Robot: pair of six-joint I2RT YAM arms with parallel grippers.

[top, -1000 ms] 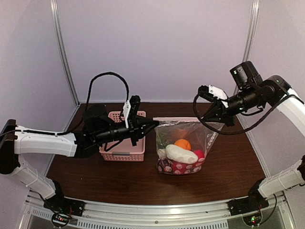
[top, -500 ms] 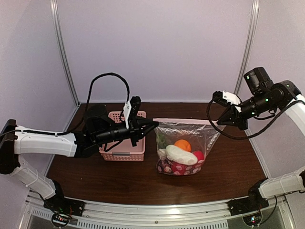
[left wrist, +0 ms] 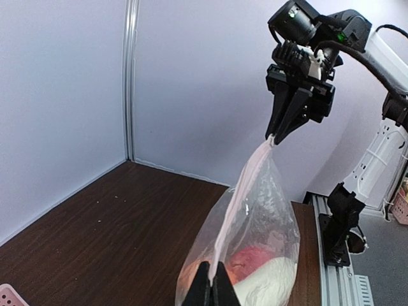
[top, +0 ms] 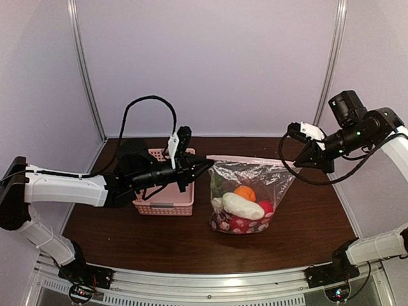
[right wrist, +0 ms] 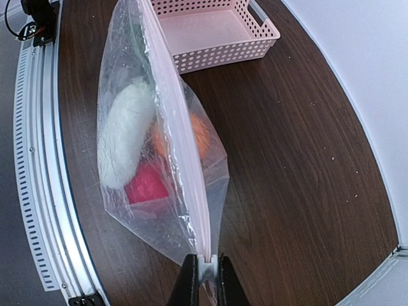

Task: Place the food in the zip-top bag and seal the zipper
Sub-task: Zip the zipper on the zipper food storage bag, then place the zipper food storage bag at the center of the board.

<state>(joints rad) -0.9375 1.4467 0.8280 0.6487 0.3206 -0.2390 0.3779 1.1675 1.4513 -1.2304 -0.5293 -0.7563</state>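
The slider is at the end of the zipper. My right gripper will next move the bag point(top: 245, 191) up and outward, then down onto the tabletop point(top: 291, 203) beside the basket, and let it go.
The transparent zip-top bag point(top: 245, 191) hangs stretched between both grippers above the table, with the food inside: an orange piece point(top: 244, 192), a whitish piece point(top: 241, 206) and red pieces point(top: 266, 206). Its pinkish zipper strip point(top: 248, 159) runs taut along the top edge. My left gripper point(top: 207, 163) is shut on the zipper's left end; in the left wrist view point(left wrist: 213, 280) the strip rises from between its jaws. My right gripper point(top: 295, 164) is shut on the zipper's right end; the right wrist view point(right wrist: 204, 275) shows a white slider piece clamped there.
A pink slatted basket point(top: 163, 203) stands on the brown table point(top: 306, 217) left of the bag, under my left arm; it also shows in the right wrist view point(right wrist: 217, 29). Grey walls enclose the back and sides. A metal rail point(top: 210, 280) runs along the near edge.
My right gripper has slid rightward along the zipper to the bag's right corner, stretching the top edge taut. The left gripper has barely moved.
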